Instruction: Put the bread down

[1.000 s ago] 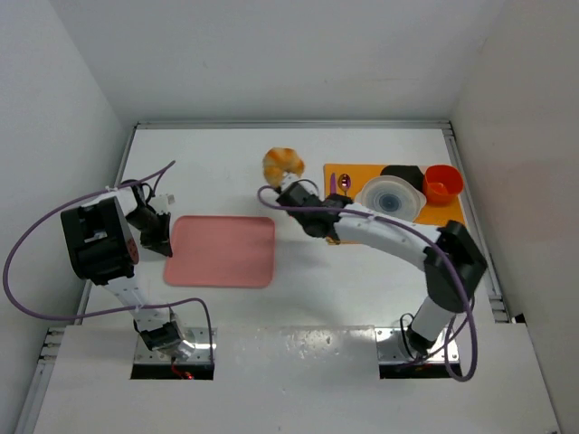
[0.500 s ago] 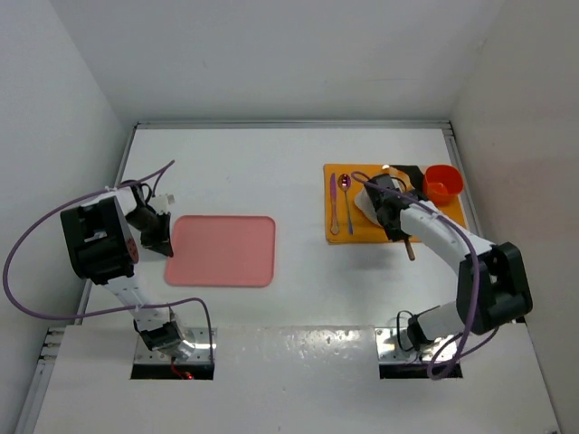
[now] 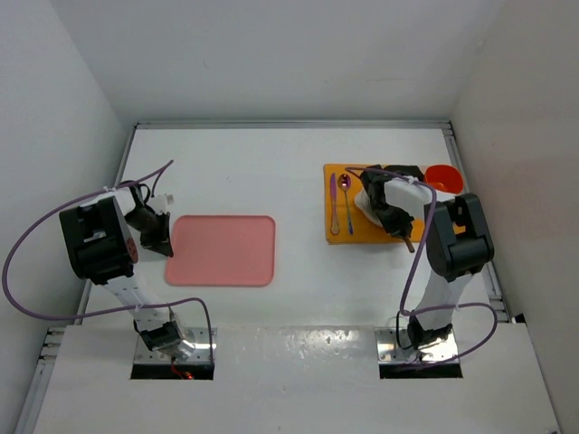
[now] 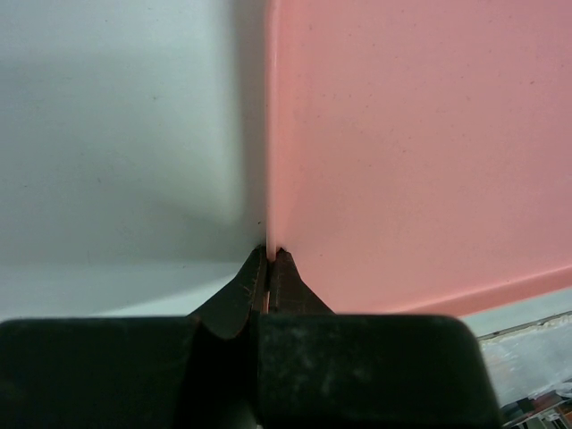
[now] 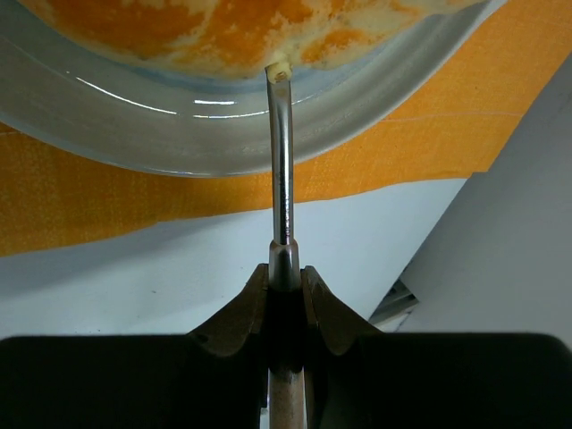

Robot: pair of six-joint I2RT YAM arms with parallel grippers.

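Note:
The cake server in my right gripper will go left in the top view to the bare table between the pink tray and the orange mat, for release, once the bread (image 5: 223, 31) still resting on its blade has slid onto the plate.
The bread (image 5: 223, 31), golden-yellow with orange patches, lies on the cake server's blade over the white plate (image 5: 134, 125) at the top of the right wrist view. My right gripper (image 5: 284, 273) is shut on a metal cake server with a wooden handle (image 5: 281, 161); the cake server's blade is hidden by the bread. In the top view the right gripper (image 3: 391, 217) hovers over the plate (image 3: 366, 197) on the orange mat (image 3: 362, 231) and hides the bread. My left gripper (image 4: 270, 255) is shut on the edge of the pink tray (image 4: 411, 134), at its left side in the top view (image 3: 161, 240).
An orange-red bowl (image 3: 443, 178) and a black container (image 3: 403, 172) stand at the back of the orange mat. A knife and a spoon (image 3: 339, 197) lie along its left side. The pink tray (image 3: 222, 250) lies left of centre. White walls enclose the table.
My right gripper carried the bread on the cake server from mid-table to the right, over the plate on the orange mat. The left arm has not moved.

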